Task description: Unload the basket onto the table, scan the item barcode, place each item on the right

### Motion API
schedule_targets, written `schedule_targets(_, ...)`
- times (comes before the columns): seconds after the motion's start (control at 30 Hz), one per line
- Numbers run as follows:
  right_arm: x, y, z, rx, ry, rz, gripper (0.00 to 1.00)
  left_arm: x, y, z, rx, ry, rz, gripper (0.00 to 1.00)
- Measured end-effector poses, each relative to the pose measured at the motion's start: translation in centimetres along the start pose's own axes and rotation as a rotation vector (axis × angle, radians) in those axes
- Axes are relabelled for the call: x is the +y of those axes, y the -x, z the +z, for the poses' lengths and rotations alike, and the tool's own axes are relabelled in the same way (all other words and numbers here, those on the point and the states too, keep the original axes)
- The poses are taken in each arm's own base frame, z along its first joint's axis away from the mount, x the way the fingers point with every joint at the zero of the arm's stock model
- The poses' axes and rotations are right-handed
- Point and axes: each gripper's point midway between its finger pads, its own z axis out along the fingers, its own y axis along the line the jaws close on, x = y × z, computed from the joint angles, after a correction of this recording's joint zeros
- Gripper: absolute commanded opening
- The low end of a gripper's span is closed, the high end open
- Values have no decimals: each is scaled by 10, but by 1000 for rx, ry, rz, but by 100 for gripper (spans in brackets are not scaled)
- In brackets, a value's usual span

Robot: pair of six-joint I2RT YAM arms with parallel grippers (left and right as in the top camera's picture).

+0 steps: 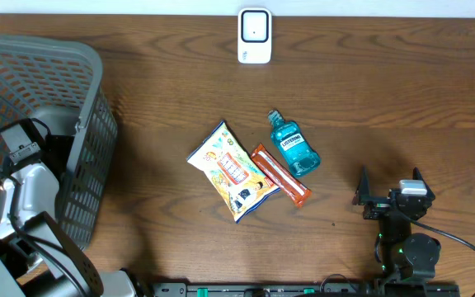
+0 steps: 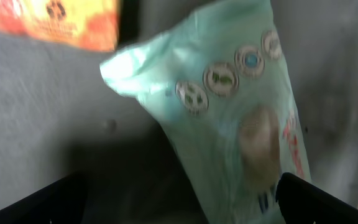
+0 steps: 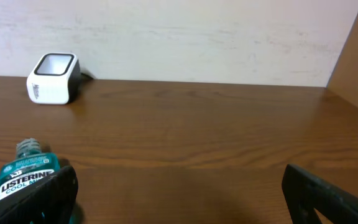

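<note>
The pale green packet (image 2: 235, 112) is up and toward the right in the left wrist view. My left gripper should move that way, then close beside the packet's badges.
My left gripper (image 2: 179, 193) is down inside the grey basket (image 1: 89, 148), open, its dark fingers (image 2: 55, 199) spread wide. A pale green packet (image 2: 235, 112) with round badges lies blurred just ahead of it, its lower end close to the right finger. Whether the finger touches the packet, I cannot tell. The white barcode scanner (image 1: 254, 35) stands at the table's far edge, also in the right wrist view (image 3: 53, 78). My right gripper (image 1: 391, 177) rests open at the near right with nothing between its fingers (image 3: 179, 186).
A yellow snack bag (image 1: 232, 171), an orange bar (image 1: 279, 175) and a blue Listerine bottle (image 1: 293, 145) lie mid-table; the bottle (image 3: 27, 174) sits by my right gripper's left finger. An orange packet (image 2: 55, 22) lies in the basket too.
</note>
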Motion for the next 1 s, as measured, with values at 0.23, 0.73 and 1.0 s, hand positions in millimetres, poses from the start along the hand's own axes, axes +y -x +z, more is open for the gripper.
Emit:
schedule_targets(0.23,0,0,0,0,0,0,99,-8,0,-1,7,-39,-1,98)
schedule_targets(0.73,0,0,0,0,0,0,99,-27,18,32,-26,-54,25,28)
schedule_targets(1.0,0,0,0,0,0,0,99,-39,7,38,66,-130,70,7)
